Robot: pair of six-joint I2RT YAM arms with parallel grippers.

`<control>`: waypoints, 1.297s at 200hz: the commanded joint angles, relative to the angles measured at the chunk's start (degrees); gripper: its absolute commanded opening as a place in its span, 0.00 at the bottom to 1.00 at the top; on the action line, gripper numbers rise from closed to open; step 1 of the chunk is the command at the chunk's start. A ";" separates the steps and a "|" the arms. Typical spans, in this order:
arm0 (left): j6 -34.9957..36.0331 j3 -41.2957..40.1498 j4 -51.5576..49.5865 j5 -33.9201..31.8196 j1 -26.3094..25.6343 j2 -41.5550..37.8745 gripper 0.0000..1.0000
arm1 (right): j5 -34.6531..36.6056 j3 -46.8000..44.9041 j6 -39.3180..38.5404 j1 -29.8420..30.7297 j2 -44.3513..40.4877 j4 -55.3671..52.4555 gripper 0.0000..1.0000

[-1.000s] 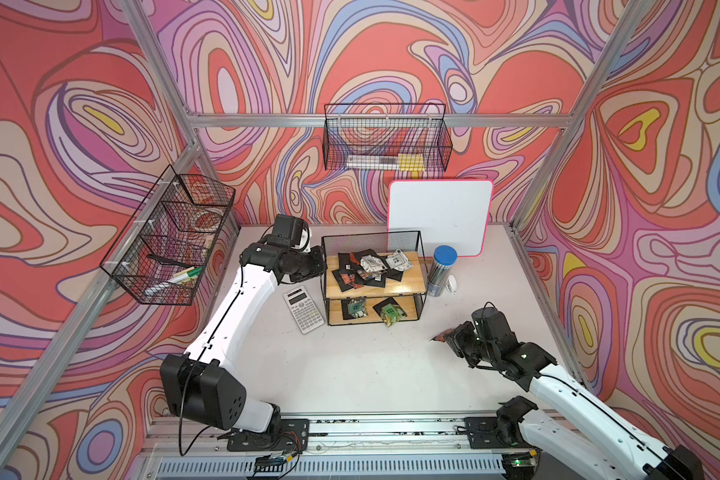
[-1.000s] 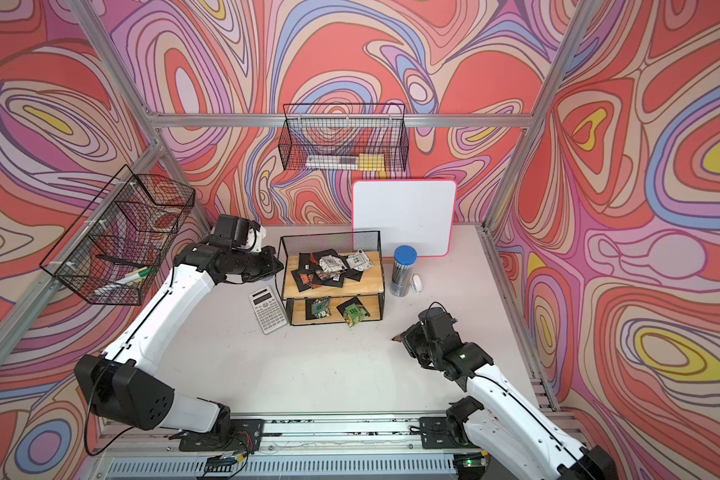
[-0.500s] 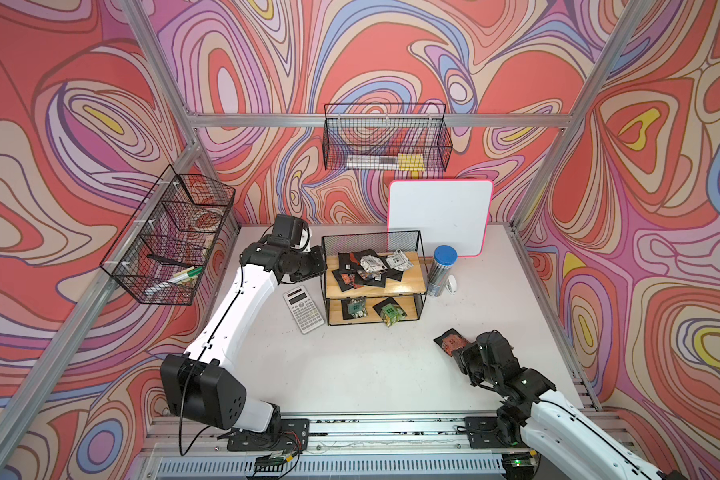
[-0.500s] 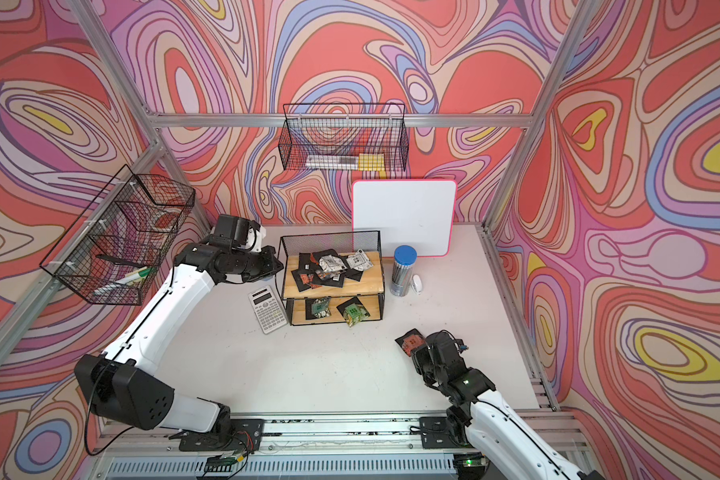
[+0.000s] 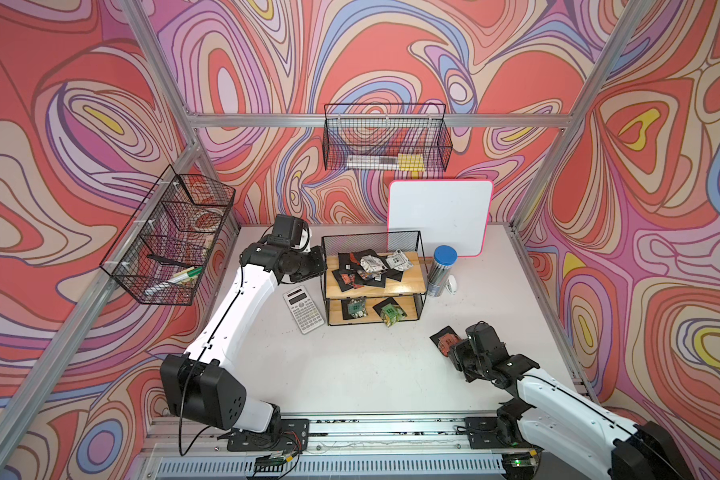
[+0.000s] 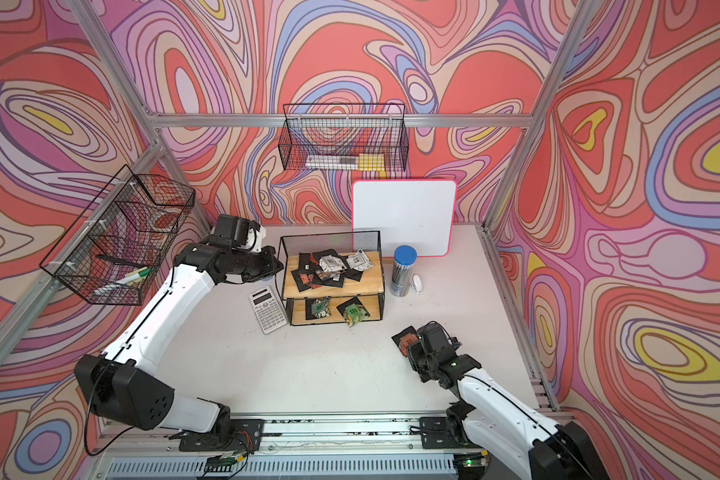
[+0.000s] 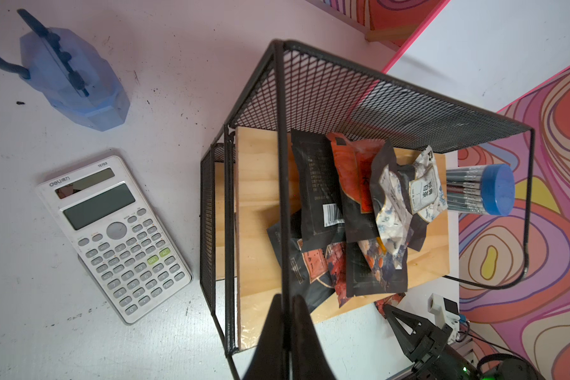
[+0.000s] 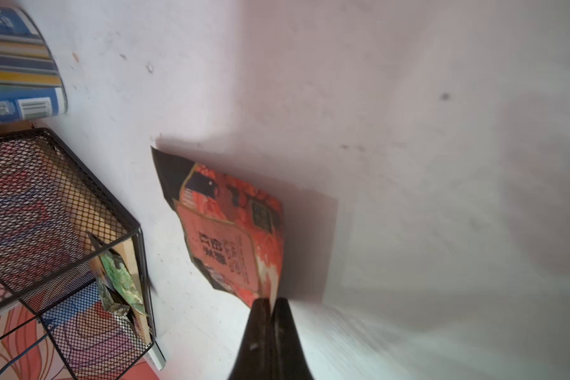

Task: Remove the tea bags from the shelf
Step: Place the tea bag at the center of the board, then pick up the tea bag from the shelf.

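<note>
The red tea bag goes low and outward in my right gripper next. Its edge then comes free on the bare tabletop, outward of the gripper, short of the shelf.
The shelf [image 5: 416, 286], a two-tier rack of wooden boards in a black wire frame, stands mid-table in both top views. A pile of tea bags [image 5: 364, 268] lies on its upper board, and green ones [image 5: 389, 311] lie on the lower board. My left gripper [image 7: 288, 302] is shut on a thin black rod of the shelf frame [image 7: 282, 164] at its left end. My right gripper [image 8: 270, 302] is shut on the edge of a red tea bag [image 8: 231, 230]. It holds this bag low over the table, front right of the shelf [image 6: 375, 278].
A white calculator [image 5: 304, 309] lies just left of the shelf. A clear tube with a blue lid [image 5: 443, 270] and a small white object [image 5: 451, 284] stand at its right. A whiteboard [image 5: 439, 216] leans behind. Wire baskets hang on the left wall [image 5: 171, 241] and back wall [image 5: 385, 139].
My right wrist has turned and drawn slightly toward the table's front, so the red tea bag now shows its flat face. The left arm has not moved.
</note>
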 commanded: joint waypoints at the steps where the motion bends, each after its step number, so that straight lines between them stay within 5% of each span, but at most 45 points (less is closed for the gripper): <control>1: -0.57 -0.16 0.62 -0.85 0.24 0.08 0.00 | -2.59 3.32 -3.17 -0.35 4.45 2.53 0.00; 38: -0.55 0.30 0.44 -1.03 0.25 0.11 0.00 | -1.88 5.17 -4.18 -1.59 6.84 3.34 0.01; 53: -0.53 0.32 0.35 -1.08 0.25 0.14 0.00 | -1.34 7.29 -5.17 -2.03 7.65 -0.65 0.27; 71: -0.67 0.26 0.43 -0.96 0.25 0.21 0.00 | 1.43 11.92 -8.09 -1.99 7.27 -9.32 0.47; 104: -0.91 0.04 0.71 -0.77 0.25 0.36 0.00 | 12.69 25.94 -16.92 -2.00 5.38 -27.03 0.67; 153: -1.14 0.21 1.06 -1.04 0.25 0.68 0.00 | 21.06 52.92 -38.82 0.77 11.90 -35.18 0.69; 185: -1.12 0.30 1.15 -1.02 0.25 0.92 0.00 | 15.66 71.98 -52.70 9.85 26.43 -34.08 0.68; 259: -0.72 0.47 0.86 -1.39 0.25 1.17 0.00 | 7.31 108.50 -61.58 16.21 58.50 -46.28 0.69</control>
